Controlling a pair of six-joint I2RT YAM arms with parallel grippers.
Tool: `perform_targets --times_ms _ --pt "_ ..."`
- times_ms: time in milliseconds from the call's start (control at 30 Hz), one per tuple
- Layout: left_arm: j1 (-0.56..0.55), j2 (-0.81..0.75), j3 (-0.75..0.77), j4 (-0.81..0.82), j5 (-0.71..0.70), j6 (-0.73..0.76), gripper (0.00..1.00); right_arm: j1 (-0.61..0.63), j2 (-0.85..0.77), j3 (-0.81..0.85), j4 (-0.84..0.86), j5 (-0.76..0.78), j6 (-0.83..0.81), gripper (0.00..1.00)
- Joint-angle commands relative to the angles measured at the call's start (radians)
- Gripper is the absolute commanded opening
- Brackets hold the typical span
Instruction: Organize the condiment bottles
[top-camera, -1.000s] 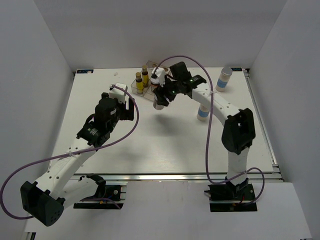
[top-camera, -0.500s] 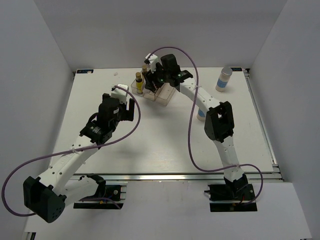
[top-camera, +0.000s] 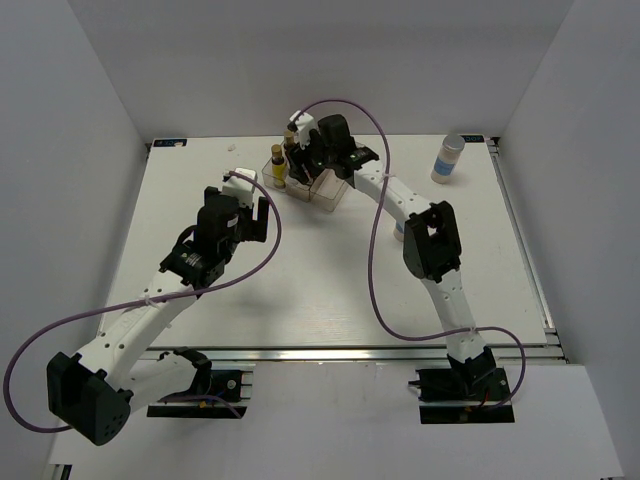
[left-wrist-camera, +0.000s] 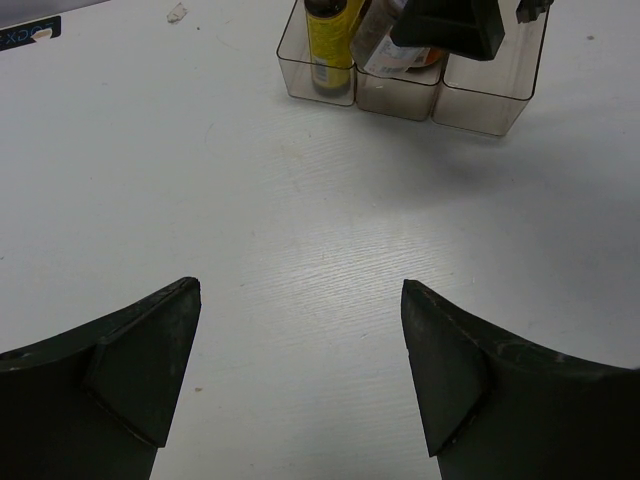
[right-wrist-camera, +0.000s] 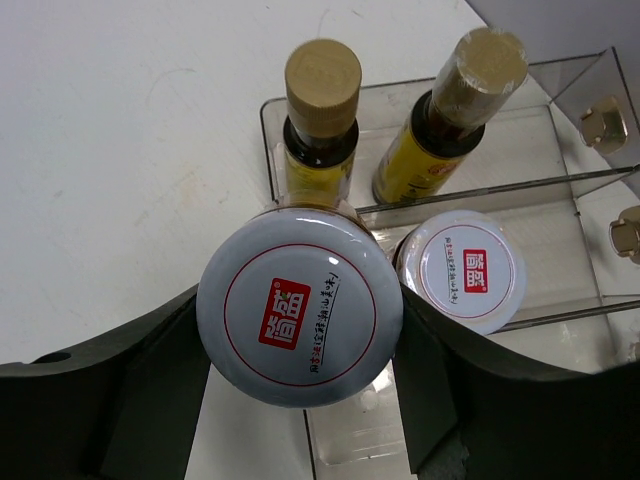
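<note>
The right gripper lowers the squat brown jar into the middle compartment's near end (top-camera: 299, 189) next and releases it, because it still hangs higher than the second jar.
My right gripper (right-wrist-camera: 300, 330) is shut on a squat brown jar with a white lid (right-wrist-camera: 300, 312), held at the near edge of the clear tray (right-wrist-camera: 575, 180). A second jar with a white lid (right-wrist-camera: 468, 270) stands inside the tray beside it. Two slim yellow bottles (right-wrist-camera: 322, 100) (right-wrist-camera: 470, 90) stand in the adjoining compartment. From above, the right gripper (top-camera: 302, 163) covers the tray (top-camera: 335, 196). A white cylinder with a blue band (top-camera: 449, 158) stands at the back right. My left gripper (left-wrist-camera: 300, 290) hangs open over bare table, well short of the tray (left-wrist-camera: 490, 95).
The right arm (top-camera: 430, 240) stretches diagonally across the table's middle right. A purple cable (top-camera: 378, 200) loops above it. The left arm (top-camera: 200, 255) lies over the left half. White walls close in the table on three sides.
The right arm has carried the jar from in front of the tray back and left to the tray. The left gripper has shifted slightly and stayed open.
</note>
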Motion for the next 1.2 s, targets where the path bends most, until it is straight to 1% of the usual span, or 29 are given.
perform_targets --times_ms 0,433,767,1033,1067,1100,1167 --pt "0.005 -0.005 -0.002 -0.001 -0.008 0.005 0.91 -0.002 -0.008 0.053 0.136 0.030 -0.025 0.00" --pt "0.006 -0.008 -0.002 -0.001 -0.001 0.007 0.91 -0.028 0.002 0.006 0.162 0.097 -0.062 0.00" --pt "0.008 -0.007 -0.002 0.000 0.001 0.005 0.91 -0.026 0.005 -0.033 0.138 0.096 -0.115 0.00" --pt "0.009 0.001 -0.003 0.000 -0.001 0.005 0.91 -0.026 0.023 -0.033 0.133 0.091 -0.120 0.00" --pt "0.009 0.002 -0.002 -0.001 -0.001 0.005 0.91 -0.026 0.026 -0.033 0.133 0.093 -0.120 0.04" --pt "0.011 0.004 -0.003 0.000 0.001 0.005 0.91 -0.025 0.028 -0.034 0.133 0.094 -0.117 0.16" --pt "0.011 0.007 -0.002 -0.001 0.001 0.005 0.91 -0.025 0.029 -0.037 0.135 0.097 -0.114 0.26"
